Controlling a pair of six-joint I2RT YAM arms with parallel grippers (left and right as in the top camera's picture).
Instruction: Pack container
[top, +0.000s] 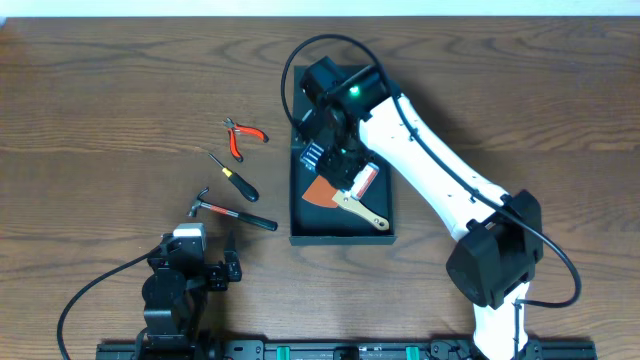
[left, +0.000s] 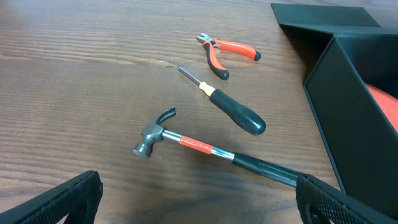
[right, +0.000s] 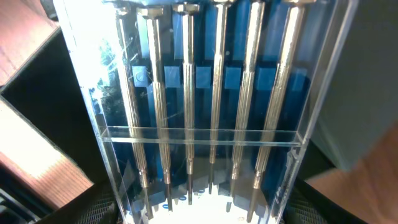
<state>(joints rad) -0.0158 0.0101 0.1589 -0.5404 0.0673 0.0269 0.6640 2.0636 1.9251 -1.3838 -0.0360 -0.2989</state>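
The clear blue case still hangs above the open box, so the robot's right gripper should next move back and down over the orange scraper's blade (top: 320, 193) to release the case.
The container (top: 340, 238), a dark square box, lies open at the table's middle; its near wall (left: 354, 118) fills the right of the left wrist view. Over its middle my right gripper (top: 318, 158) is shut on a clear case of several small screwdrivers (right: 205, 112), backed in blue, with the fingers pressed on both sides (right: 199, 208). Inside the box lies an orange scraper with a wooden handle (top: 345, 200). My left gripper (top: 205, 265) hangs open and holds nothing near the front left (left: 199, 205).
Left of the box lie a hammer (top: 232, 213) (left: 205, 149), a black-handled screwdriver (top: 234, 178) (left: 230, 109) and red-handled pliers (top: 243, 135) (left: 224, 53). The box's lid flap (left: 317, 18) lies open at its far side. The white right arm (top: 440, 170) reaches across the box.
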